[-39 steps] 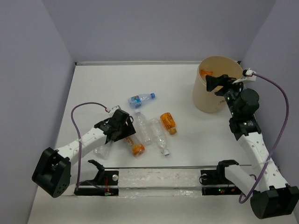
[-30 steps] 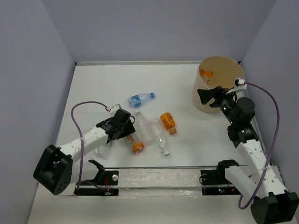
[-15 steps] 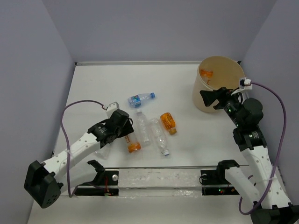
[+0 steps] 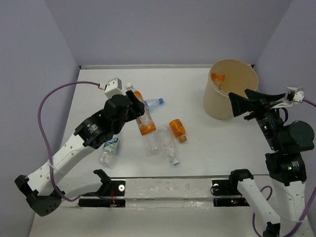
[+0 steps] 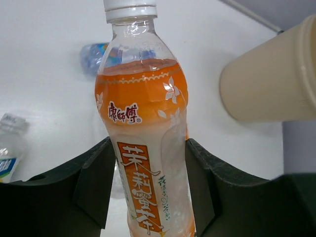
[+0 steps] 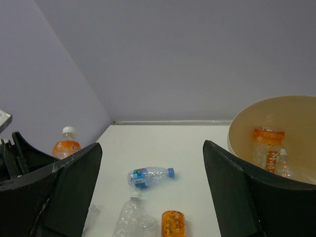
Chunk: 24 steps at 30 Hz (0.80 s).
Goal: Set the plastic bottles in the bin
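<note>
The held bottle is still over the table, away from the bin. My left gripper will rise and carry it outward and across over the open-topped bin's opening.
My left gripper (image 4: 139, 111) is shut on an orange-labelled bottle (image 4: 143, 122) with a white cap and holds it up off the table. In the left wrist view the bottle (image 5: 143, 143) sits upright between both fingers. The tan bin (image 4: 220, 107) stands at the far right with an orange-labelled bottle (image 4: 217, 77) inside it. The bin also shows in the right wrist view (image 6: 247, 121). My right gripper (image 4: 240, 102) is open and empty, raised beside the bin. On the table lie a blue-labelled bottle (image 6: 148, 176), an orange bottle (image 4: 177, 129), two clear bottles (image 4: 165, 143) and a white-green labelled bottle (image 4: 109, 148).
Grey walls close in the table at the back and on both sides. A clear rail with two black mounts (image 4: 163, 187) runs along the near edge. The left arm's purple cable (image 4: 54, 98) loops over the left part of the table.
My left gripper has lifted the orange-labelled bottle off the table and carried it up and toward the back. My right gripper has risen and drawn back to the right of the bin.
</note>
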Motion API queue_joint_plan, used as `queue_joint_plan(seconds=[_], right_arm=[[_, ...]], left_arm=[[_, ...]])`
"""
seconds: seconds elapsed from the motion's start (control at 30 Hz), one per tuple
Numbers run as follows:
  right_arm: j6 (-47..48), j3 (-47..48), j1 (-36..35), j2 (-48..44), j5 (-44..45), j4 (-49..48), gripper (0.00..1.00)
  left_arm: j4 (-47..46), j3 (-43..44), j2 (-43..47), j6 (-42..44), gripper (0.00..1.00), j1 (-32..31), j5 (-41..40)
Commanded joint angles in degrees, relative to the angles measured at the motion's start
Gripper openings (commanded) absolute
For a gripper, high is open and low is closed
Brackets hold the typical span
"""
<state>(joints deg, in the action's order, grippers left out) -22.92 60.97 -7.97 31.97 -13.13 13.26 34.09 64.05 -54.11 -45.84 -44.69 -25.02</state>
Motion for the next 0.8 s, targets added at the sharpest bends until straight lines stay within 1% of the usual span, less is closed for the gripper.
queue_joint_plan(seconds=[0.0, 0.07, 0.1, 0.13, 0.17, 0.2, 0.23, 0.33, 0.37, 0.4, 0.43, 0.47, 0.5, 0.53, 0.67, 0.73, 0.77], right_arm=[[1.6, 4.9, -0.4, -0.8, 2.1, 2.6, 0.88], [2.0, 6.2, -0.4, -1.1, 2.4, 2.3, 0.88], [2.2, 7.4, -0.4, -1.2, 2.8, 2.6, 0.88], [2.3, 7.8, -0.4, -1.7, 3.1, 3.0, 0.88], [1.7, 7.9, -0.4, -2.2, 3.5, 3.3, 0.88], [1.0, 7.8, -0.4, -2.7, 3.7, 3.2, 0.88], [0.3, 7.4, -0.4, -3.3, 3.7, 3.2, 0.88], [-5.2, 5.3, -0.4, -5.6, 2.6, 0.3, 0.88], [-6.6, 3.5, -0.4, -6.0, 1.6, -1.0, 0.87], [-8.1, 3.1, -0.4, -6.2, 0.8, -2.0, 0.87], [-8.5, 3.1, -0.4, -6.1, 0.1, -2.0, 0.87], [-8.6, 3.1, -0.4, -6.1, 0.0, -2.0, 0.87], [-8.6, 3.1, -0.4, -6.4, 0.0, -2.0, 0.87], [-8.6, 2.9, -0.4, -6.7, 0.6, -2.0, 0.87], [-9.0, 2.0, -0.4, -8.1, 0.6, -2.3, 0.86], [-9.2, 1.7, -0.4, -8.4, 0.2, -2.2, 0.86], [-9.3, 1.2, -0.4, -8.6, -0.3, -2.2, 0.86]], left_arm=[[-13.7, 17.0, -11.4, 7.9, 0.53, -3.2, -5.7], [-16.3, 22.4, -16.4, 10.8, 0.53, -4.5, -6.4], [-17.9, 24.9, -21.0, 11.8, 0.53, -5.3, -6.2], [-21.4, 29.4, -23.1, 13.0, 0.53, -5.8, -6.3], [-23.2, 31.4, -25.3, 13.9, 0.53, -6.3, -6.5], [-25.0, 33.6, -29.3, 15.9, 0.53, -6.8, -7.1], [-28.9, 37.6, -31.4, 16.9, 0.53, -7.1, -7.6], [-32.7, 44.7, -40.4, 19.5, 0.53, -7.5, -8.4], [-33.4, 50.6, -43.1, 19.6, 0.53, -7.6, -8.6], [-33.6, 53.7, -47.8, 19.7, 0.53, -7.7, -7.7], [-33.6, 56.2, -49.9, 19.7, 0.53, -7.9, -7.2], [-35.6, 61.1, -52.1, 19.6, 0.53, -8.3, -6.8], [-36.9, 63.2, -56.2, 19.6, 0.53, -8.7, -7.0], [-40.1, 66.3, -57.8, 19.5, 0.53, -9.4, -7.2], [-46.3, 74.3, -65.9, 20.5, 0.53, -10.7, -9.5], [-50.1, 75.3, -69.4, 21.8, 0.53, -11.6, -10.0], [-54.6, 75.1, -70.4, 22.3, 0.53, -11.9, -9.9]])
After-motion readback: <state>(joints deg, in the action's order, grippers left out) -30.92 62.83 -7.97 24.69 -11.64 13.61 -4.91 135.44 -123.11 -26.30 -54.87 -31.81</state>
